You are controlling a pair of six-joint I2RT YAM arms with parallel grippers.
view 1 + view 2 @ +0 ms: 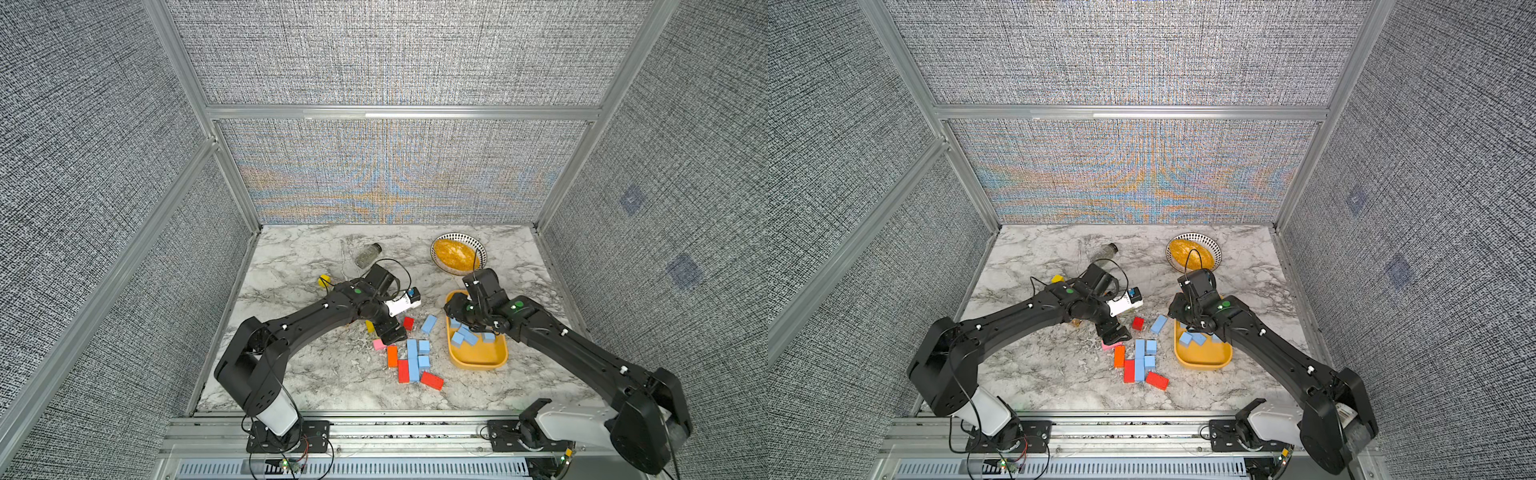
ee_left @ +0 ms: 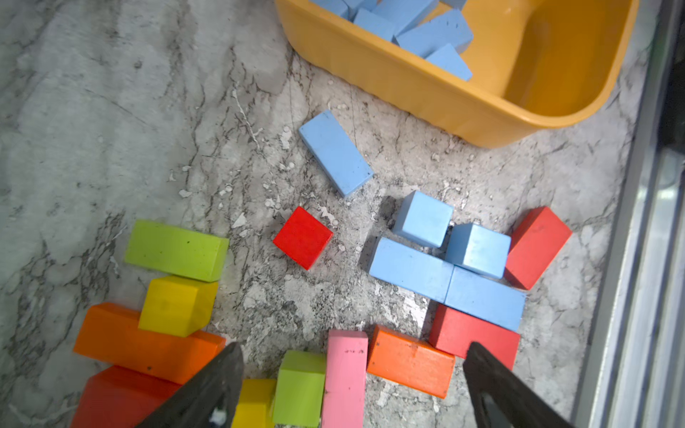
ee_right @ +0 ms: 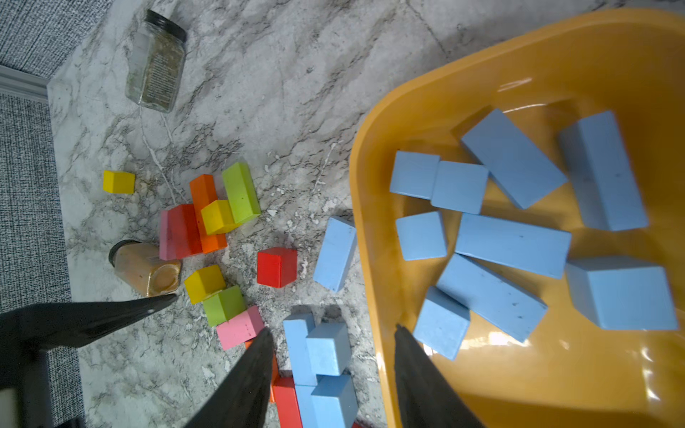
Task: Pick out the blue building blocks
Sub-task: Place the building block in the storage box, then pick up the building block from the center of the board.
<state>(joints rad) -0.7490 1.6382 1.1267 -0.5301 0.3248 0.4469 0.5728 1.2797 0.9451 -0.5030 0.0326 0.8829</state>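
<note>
My left gripper needs to move down and toward the yellow tray (image 1: 478, 359) onto the cluster's farther long blue block (image 1: 412, 348), since the block's far end borders bare marble.
Several blue building blocks (image 3: 513, 244) lie in the yellow tray (image 1: 478, 359), also seen in the left wrist view (image 2: 433, 33). More blue blocks (image 1: 415, 353) (image 1: 1142, 353) sit in a cluster on the marble, with a lone blue bar (image 1: 429, 324) (image 2: 335, 152) (image 3: 335, 254) beside the tray. My left gripper (image 1: 392, 332) (image 2: 352, 348) is open well above the pink and green blocks, left of the blue cluster (image 2: 444, 259). My right gripper (image 1: 455, 316) (image 3: 333, 329) hangs open and holds nothing, straddling the tray's rim (image 3: 370, 185).
Red (image 2: 303, 237), orange (image 2: 409, 359), pink (image 2: 346, 370), green (image 2: 178, 250) and yellow (image 2: 178, 305) blocks lie around the blue ones. A spice jar (image 1: 368, 254), a second jar (image 3: 146, 268), a yellow cube (image 1: 324, 280) and a patterned bowl (image 1: 457, 253) stand farther back.
</note>
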